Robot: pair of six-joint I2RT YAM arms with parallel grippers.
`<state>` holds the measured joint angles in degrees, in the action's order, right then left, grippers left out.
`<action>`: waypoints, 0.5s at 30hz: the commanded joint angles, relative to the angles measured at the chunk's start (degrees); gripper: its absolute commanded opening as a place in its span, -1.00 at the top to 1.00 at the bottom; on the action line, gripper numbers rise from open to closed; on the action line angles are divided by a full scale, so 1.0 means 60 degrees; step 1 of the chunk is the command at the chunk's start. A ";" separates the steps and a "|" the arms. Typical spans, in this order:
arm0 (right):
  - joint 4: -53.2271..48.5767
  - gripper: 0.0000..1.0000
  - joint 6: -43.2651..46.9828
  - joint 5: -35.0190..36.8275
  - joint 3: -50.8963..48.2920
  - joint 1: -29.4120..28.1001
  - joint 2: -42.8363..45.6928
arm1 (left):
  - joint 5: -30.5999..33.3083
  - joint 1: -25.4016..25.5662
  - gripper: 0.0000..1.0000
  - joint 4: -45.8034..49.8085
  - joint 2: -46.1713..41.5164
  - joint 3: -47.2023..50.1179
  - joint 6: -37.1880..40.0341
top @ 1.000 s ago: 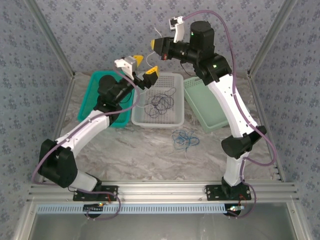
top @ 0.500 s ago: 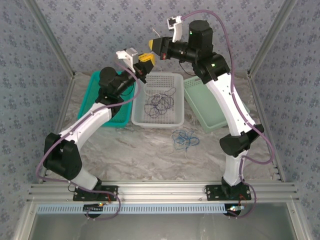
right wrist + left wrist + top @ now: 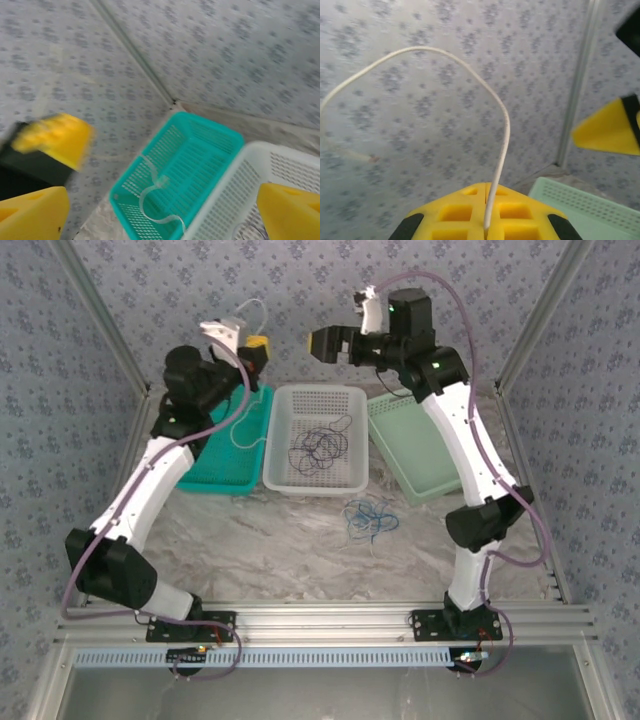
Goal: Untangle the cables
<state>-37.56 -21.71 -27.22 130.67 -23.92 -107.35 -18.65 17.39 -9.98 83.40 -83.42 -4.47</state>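
Note:
The whitish-cream cable [image 3: 244, 410] goes inside next, as my left gripper lowers and tips downward over the teal basket [image 3: 215, 455] to release it where its lower part already hangs.
My left gripper [image 3: 256, 346] [image 3: 486, 192] is raised above the teal basket [image 3: 215, 455] and shut on a whitish-cream cable [image 3: 244, 410] [image 3: 470, 65]. The cable arches above the jaws. Its lower part hangs into the teal basket [image 3: 200, 150], where it lies curled as the cream cable [image 3: 150, 190]. My right gripper [image 3: 322, 343] [image 3: 163, 200] hangs open and empty high above the white basket [image 3: 315, 475], facing the left one. Dark purple-black cables [image 3: 320, 445] lie tangled in the white basket. A blue cable bundle [image 3: 370, 518] rests on the table in front of it.
A pale green tray [image 3: 410, 455] [image 3: 585, 205] leans at the right of the white basket. Patterned walls and metal corner posts close in the back and sides. The marble table [image 3: 300, 550] stretches toward the arm bases.
The left gripper closed on the cream cable beside the right gripper, then swung up and left with it. The right gripper let go and opened.

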 commanded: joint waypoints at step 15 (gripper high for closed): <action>-0.0777 -0.29 0.1397 0.1467 -0.8397 0.0396 0.4244 | 0.1560 -0.1271 1.00 0.2351 0.0011 0.1823 -0.0312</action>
<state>-39.75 -16.01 -20.93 83.88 -20.58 -84.49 -12.78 10.41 0.82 82.21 -73.91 -4.67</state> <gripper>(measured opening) 0.656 0.065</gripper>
